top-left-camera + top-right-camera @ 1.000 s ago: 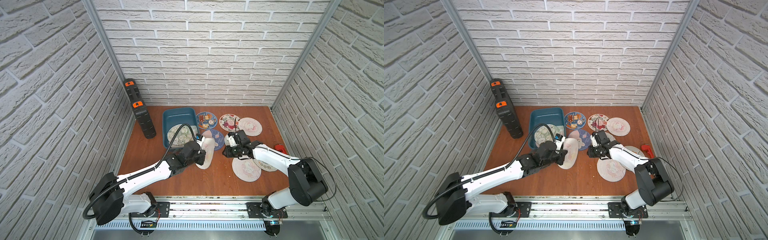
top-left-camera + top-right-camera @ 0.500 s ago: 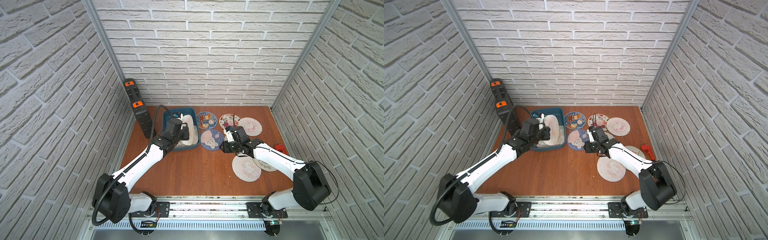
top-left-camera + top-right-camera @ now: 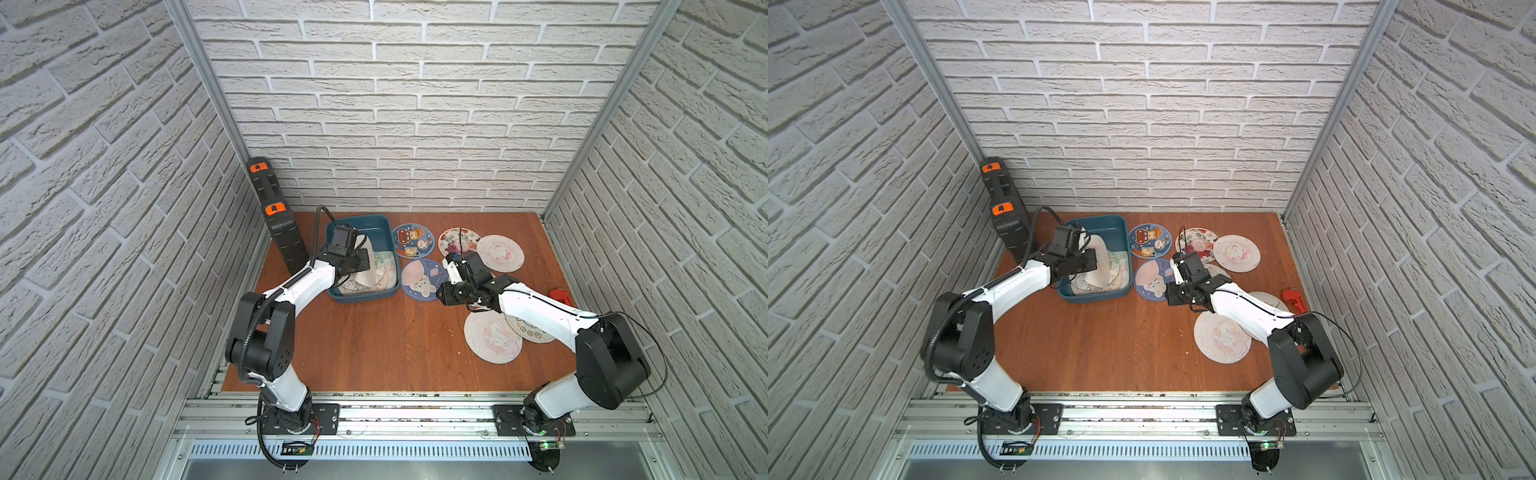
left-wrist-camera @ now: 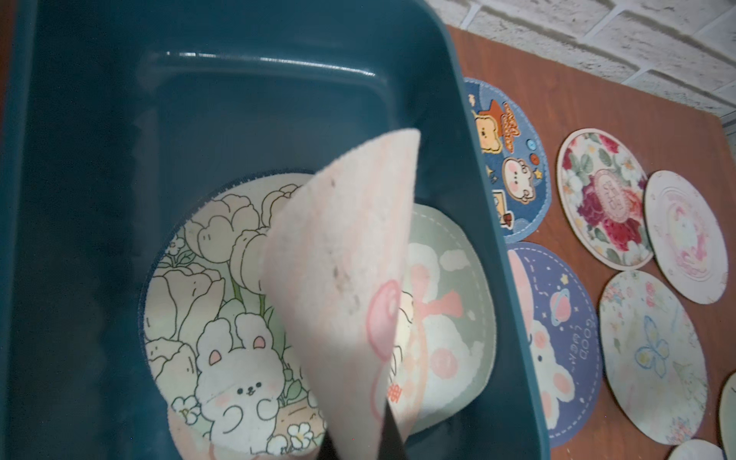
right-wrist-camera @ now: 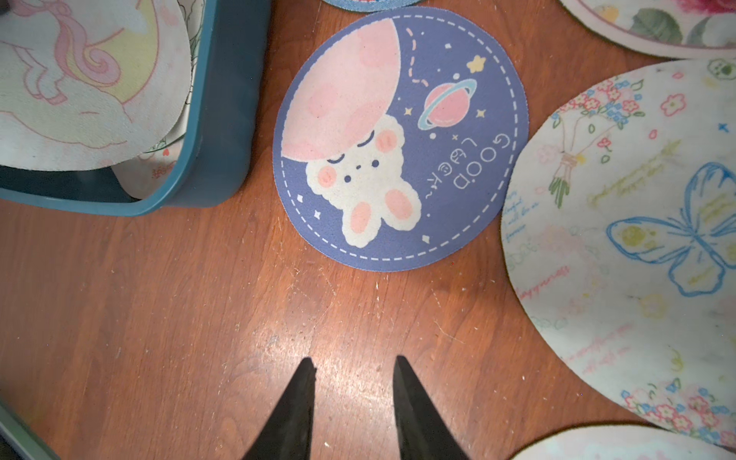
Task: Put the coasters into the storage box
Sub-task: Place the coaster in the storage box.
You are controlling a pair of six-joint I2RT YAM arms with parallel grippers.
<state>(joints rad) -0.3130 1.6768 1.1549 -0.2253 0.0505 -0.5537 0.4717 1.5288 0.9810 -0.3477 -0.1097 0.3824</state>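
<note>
The bent pink coaster is already hanging inside the box's sides. My left gripper should next go down into the teal storage box (image 3: 384,224) and let go of it over the tulip-and-bunny coaster.
The teal storage box (image 3: 384,224) stands at the back left of the table. Inside lie a tulip-and-bunny coaster (image 4: 207,286) and a pale green coaster (image 4: 450,318). My left gripper (image 4: 360,438) hangs over the box, shut on a bent pink coaster (image 4: 342,259) that dips inside the walls. My right gripper (image 5: 352,364) is open above bare wood, just short of a blue bunny coaster (image 5: 398,151) lying beside the box. Several more coasters lie flat to the right: a dark blue bear one (image 3: 413,242), a floral one (image 3: 457,241) and a butterfly one (image 5: 637,239).
A tall black case (image 3: 278,220) with orange latches leans in the back left corner, close to the box. A small red tool (image 3: 561,296) lies by the right wall. Two pale coasters (image 3: 492,338) overlap under my right arm. Brick walls close three sides.
My left arm has carried the pink coaster from the middle of the table back over the storage box and lowered it in. The right gripper has edged slightly toward the blue bunny coaster.
</note>
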